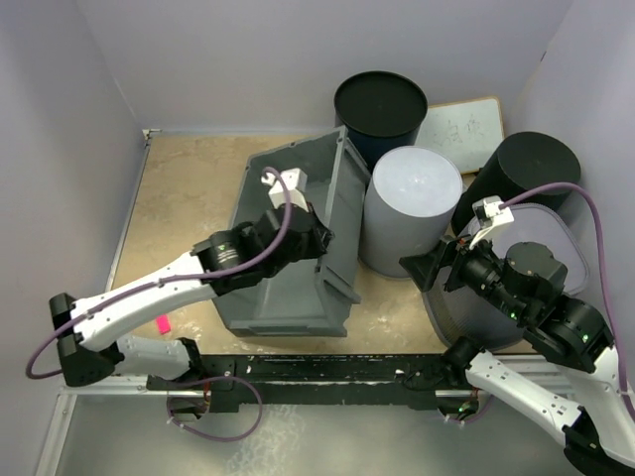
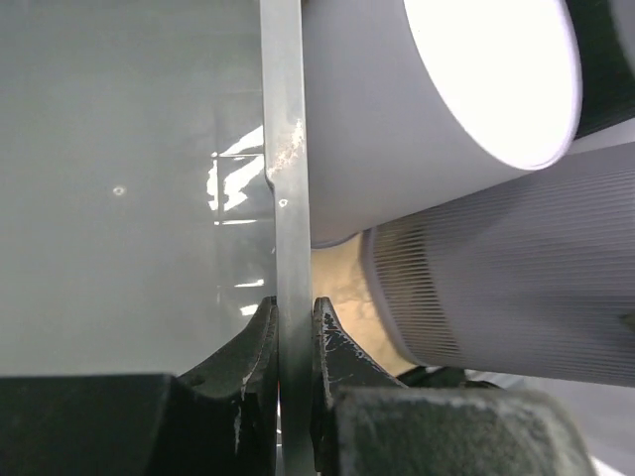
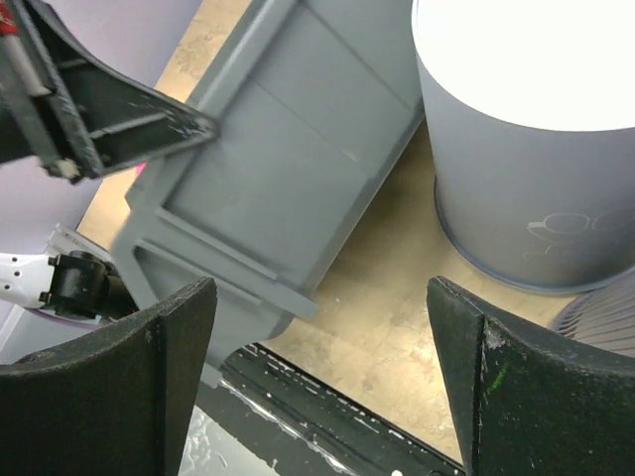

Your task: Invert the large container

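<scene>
The crate's opening still faces up, so my left gripper will next swing with the crate's rim to the left in the top view, over the bare tabletop, and then release.
The large container is a dark grey crate at the table's middle, tilted with its right long side raised. My left gripper is shut on that side's rim. In the left wrist view the rim runs straight up between my closed fingers, with the crate's inner wall to the left. My right gripper is open and empty, to the right of the crate and apart from it. The right wrist view shows the crate's ribbed outer side ahead of the open right gripper.
A light grey round bin stands bottom-up right beside the crate's raised side. A dark round bin, a black cylinder and a whiteboard are behind. A ribbed grey basket lies under my right arm. A pink scrap lies at the left.
</scene>
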Controlling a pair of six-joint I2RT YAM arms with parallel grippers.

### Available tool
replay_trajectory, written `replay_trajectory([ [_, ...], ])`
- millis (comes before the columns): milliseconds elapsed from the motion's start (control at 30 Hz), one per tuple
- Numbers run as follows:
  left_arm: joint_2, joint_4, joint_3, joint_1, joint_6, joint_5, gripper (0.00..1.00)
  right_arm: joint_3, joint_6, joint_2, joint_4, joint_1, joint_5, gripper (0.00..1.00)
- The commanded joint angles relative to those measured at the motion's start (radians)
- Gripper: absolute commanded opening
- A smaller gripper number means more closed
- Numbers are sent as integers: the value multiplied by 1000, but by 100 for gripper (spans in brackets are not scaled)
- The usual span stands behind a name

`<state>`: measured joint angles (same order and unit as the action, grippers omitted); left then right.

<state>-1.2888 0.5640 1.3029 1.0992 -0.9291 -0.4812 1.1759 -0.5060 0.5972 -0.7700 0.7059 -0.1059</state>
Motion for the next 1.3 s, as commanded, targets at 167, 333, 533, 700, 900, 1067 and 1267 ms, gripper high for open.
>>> replay_trajectory([
  [167,198,-440,-67,-124,-93,249,0,19,0,-5,42,1,3,88],
  [333,278,-563,-178,-173,-162,282,0,27,0,-14,28,1,0,89],
  [533,351,-489,-188,-179,-163,188,0,28,-2,-16,26,0,3,89],
  [700,439,-377,-214,-181,-163,77,0,29,-2,-8,29,0,9,89],
  [900,514,-297,-237,-182,-164,12,0,21,-9,-6,45,1,26,88],
  [1067,568,-179,-228,-182,-167,-86,0,10,-14,-15,43,1,27,88],
  [1267,649,-97,-252,-182,-196,-174,0,19,-9,-9,42,0,23,88],
])
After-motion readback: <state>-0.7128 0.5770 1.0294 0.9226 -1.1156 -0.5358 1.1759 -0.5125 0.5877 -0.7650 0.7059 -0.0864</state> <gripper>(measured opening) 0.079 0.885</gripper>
